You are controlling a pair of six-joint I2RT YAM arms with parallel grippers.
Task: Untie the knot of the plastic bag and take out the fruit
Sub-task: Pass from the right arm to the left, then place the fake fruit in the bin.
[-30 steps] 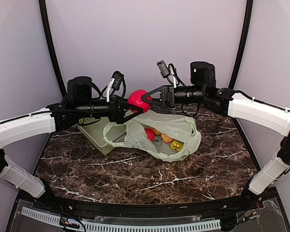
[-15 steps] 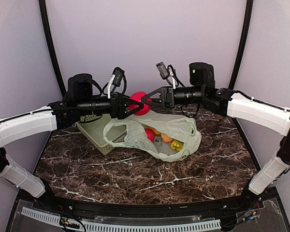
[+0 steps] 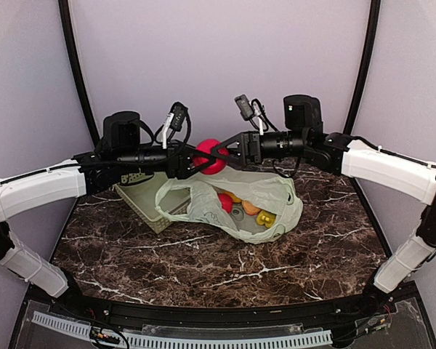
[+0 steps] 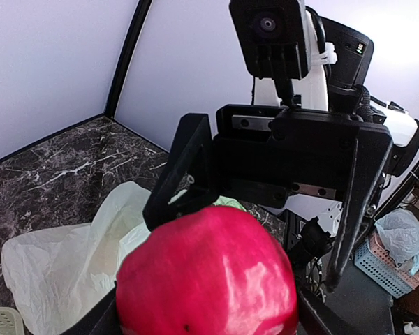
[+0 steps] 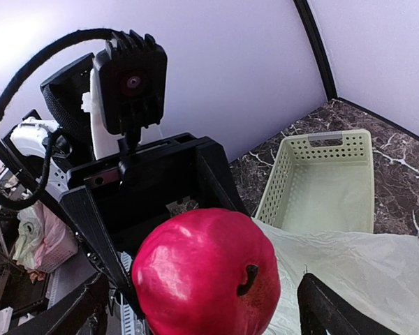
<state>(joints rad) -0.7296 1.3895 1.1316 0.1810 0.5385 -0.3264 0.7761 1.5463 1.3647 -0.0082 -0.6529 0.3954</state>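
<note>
I will next swing my left gripper over and down to release the apple [image 3: 208, 155] on the basket's bottom, as the basket is below, to the left in the top view.
A red apple [image 3: 208, 155] hangs in the air above the plastic bag [image 3: 270, 190], between my two grippers, which face each other. My left gripper [image 3: 201, 164] is shut on the apple [image 4: 208, 279], with both fingers against its sides. My right gripper [image 3: 219, 151] is open around the same apple [image 5: 204, 276], with a gap at its right finger [image 5: 328, 307]. The pale green bag lies open on the table with loose handles; no knot shows. Inside it lie a red fruit [image 3: 224, 202], an orange one [image 3: 251, 209] and a yellow one [image 3: 266, 218].
A rigid pale green perforated basket [image 3: 140, 198] stands on the marble table left of the bag, under my left arm; it also shows in the right wrist view [image 5: 328, 188]. The bag's left handle [image 3: 176, 203] lies over the basket's near corner.
My left gripper has moved up and right to the apple and closed on it. The apple has sunk slightly. My right gripper stays around it.
</note>
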